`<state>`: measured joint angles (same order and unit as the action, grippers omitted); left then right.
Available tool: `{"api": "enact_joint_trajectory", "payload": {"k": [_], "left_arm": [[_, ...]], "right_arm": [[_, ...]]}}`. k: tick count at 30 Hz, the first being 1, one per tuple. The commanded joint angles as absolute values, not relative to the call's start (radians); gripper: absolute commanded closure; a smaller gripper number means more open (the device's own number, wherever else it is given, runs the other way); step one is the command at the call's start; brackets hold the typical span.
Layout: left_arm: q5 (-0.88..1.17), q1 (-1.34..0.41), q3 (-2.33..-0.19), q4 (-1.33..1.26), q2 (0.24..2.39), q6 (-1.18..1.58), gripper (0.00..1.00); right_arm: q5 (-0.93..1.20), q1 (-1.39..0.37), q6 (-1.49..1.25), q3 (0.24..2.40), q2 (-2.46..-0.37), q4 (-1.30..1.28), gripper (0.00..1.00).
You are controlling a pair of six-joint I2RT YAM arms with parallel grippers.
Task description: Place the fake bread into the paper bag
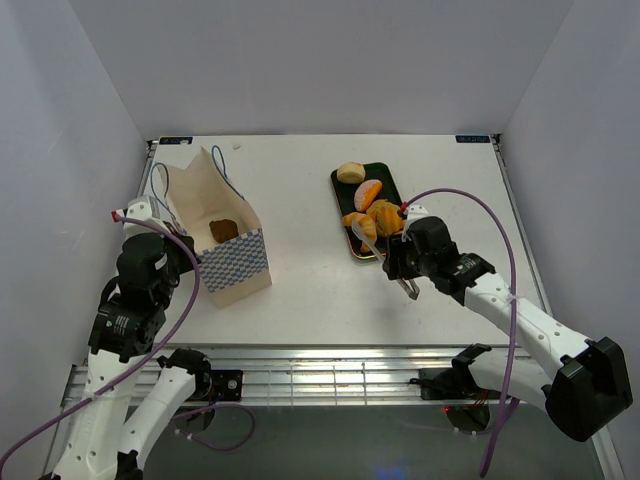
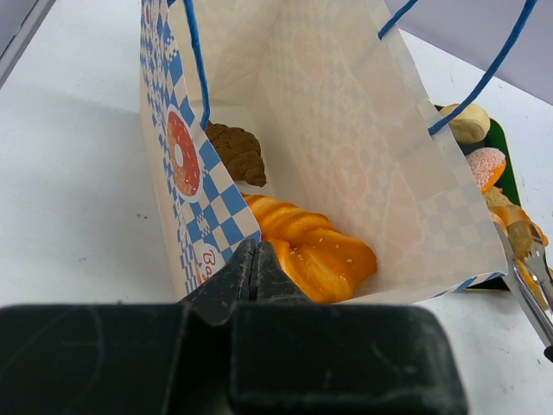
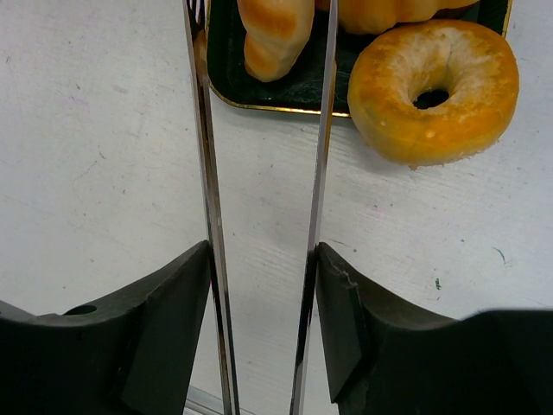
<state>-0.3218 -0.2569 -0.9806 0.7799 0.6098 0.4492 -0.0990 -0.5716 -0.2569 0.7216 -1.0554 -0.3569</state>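
The golden roll [image 1: 367, 225] [image 3: 272, 35] is outward of the robot's right gripper, between the open arms of the tongs, so the gripper will squeeze the tongs onto its sides and lift it.
The paper bag [image 1: 225, 250] stands open at the left, cream with a blue checkered band. Inside it lie a long ridged orange loaf [image 2: 315, 251] and a brown piece [image 2: 235, 151]. My left gripper [image 2: 251, 259] is shut on the bag's near rim. More fake bread sits on the dark tray [image 1: 385, 175]: a pale round bun [image 1: 351, 173], a frosted bun [image 1: 369, 194] and an orange pile [image 1: 380, 215]. My right gripper [image 3: 263, 259] is partly open around metal tongs [image 3: 203, 173]. The tong tips straddle a golden roll [image 3: 272, 35] at the tray's near edge. A ring doughnut [image 3: 436, 86] overhangs that edge.
White walls close in the table [image 1: 300, 300] at the left, back and right. The bag's blue string handles [image 2: 194, 60] arch over its mouth. Bare table lies between the bag and the tray. The tong tips [image 2: 527, 277] show at the right of the left wrist view.
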Motion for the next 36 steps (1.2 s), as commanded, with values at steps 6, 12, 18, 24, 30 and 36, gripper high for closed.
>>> {"api": "enact_joint_trajectory", "payload": {"k": [6,12,18,24,30,36], "left_arm": [[-0.291,-0.253,-0.965,0.772,0.623,0.451,1.0],[-0.291,-0.253,-0.963,0.772,0.624,0.451,1.0],[-0.295,-0.255,-0.965,0.772,0.617,0.449,1.0],[-0.291,-0.253,-0.956,0.77,0.624,0.451,1.0],[-0.285,-0.253,-0.946,0.758,0.621,0.453,1.0],[-0.279,-0.253,-0.93,0.749,0.621,0.457,1.0]], "right_arm": [[-0.104,-0.571,-0.262,0.732,-1.046,-0.296,0.41],[-0.089,-0.572,-0.259,0.721,-1.069,-0.287,0.52],[-0.054,-0.572,-0.255,0.776,-1.057,-0.31,0.73],[-0.081,-0.572,-0.232,0.958,-1.037,-0.434,0.79],[-0.103,-0.571,-0.221,1.104,-0.999,-0.466,0.8],[-0.031,-0.571,-0.247,1.114,-0.965,-0.407,0.81]]}}
